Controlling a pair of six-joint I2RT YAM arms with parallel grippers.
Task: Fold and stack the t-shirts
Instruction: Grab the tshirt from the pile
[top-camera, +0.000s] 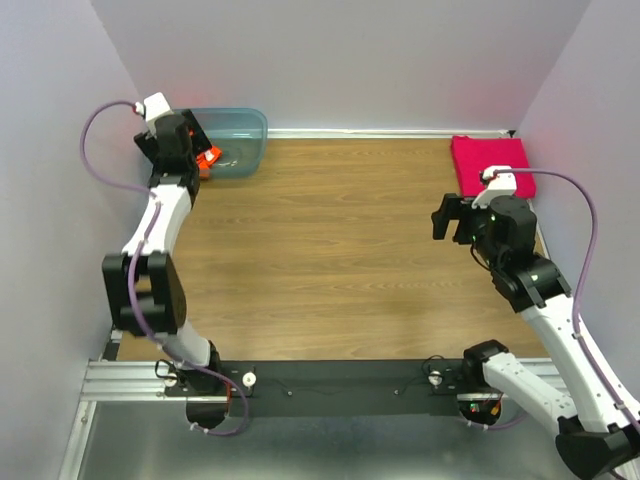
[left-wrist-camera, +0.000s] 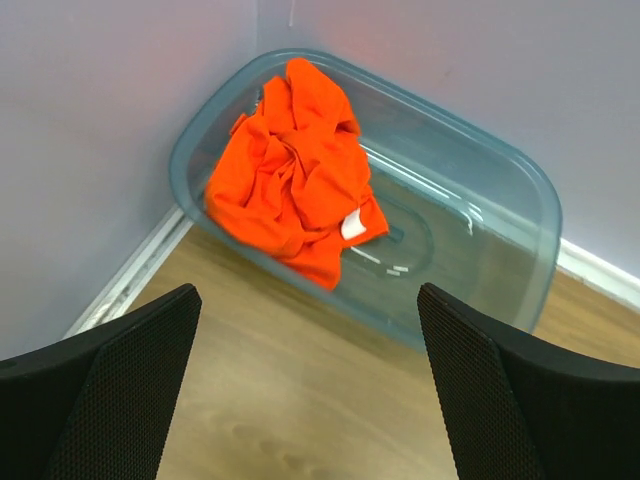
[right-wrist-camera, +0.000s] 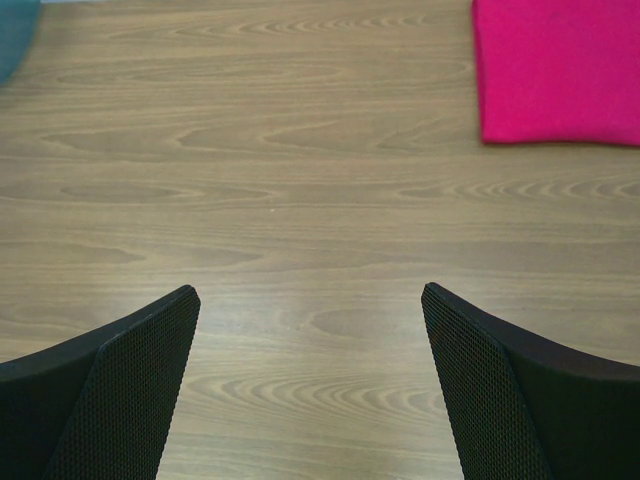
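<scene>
The left gripper goes outward past the tub's near rim next, then down onto the orange t-shirt's middle (left-wrist-camera: 316, 188) beside the white tag, where cloth bunches.
An orange t-shirt (left-wrist-camera: 295, 170) lies crumpled in the left end of a translucent blue-green tub (left-wrist-camera: 505, 250). In the top view only a patch of the orange t-shirt (top-camera: 209, 157) shows beside the left arm's wrist. My left gripper (left-wrist-camera: 308, 295) hovers open over the wood just short of the tub, holding nothing. A magenta-pink t-shirt (top-camera: 490, 160) lies folded to a neat square at the far right of the table. My right gripper (top-camera: 452, 215) hangs open over bare wood nearer than the pink t-shirt (right-wrist-camera: 560, 70), with nothing between its fingers (right-wrist-camera: 140, 380).
The tub (top-camera: 250, 115) stands in the far left corner against the walls. Pale walls close in the wooden table (top-camera: 330, 250) on the left, back and right. A black rail with the arm bases runs along the near edge.
</scene>
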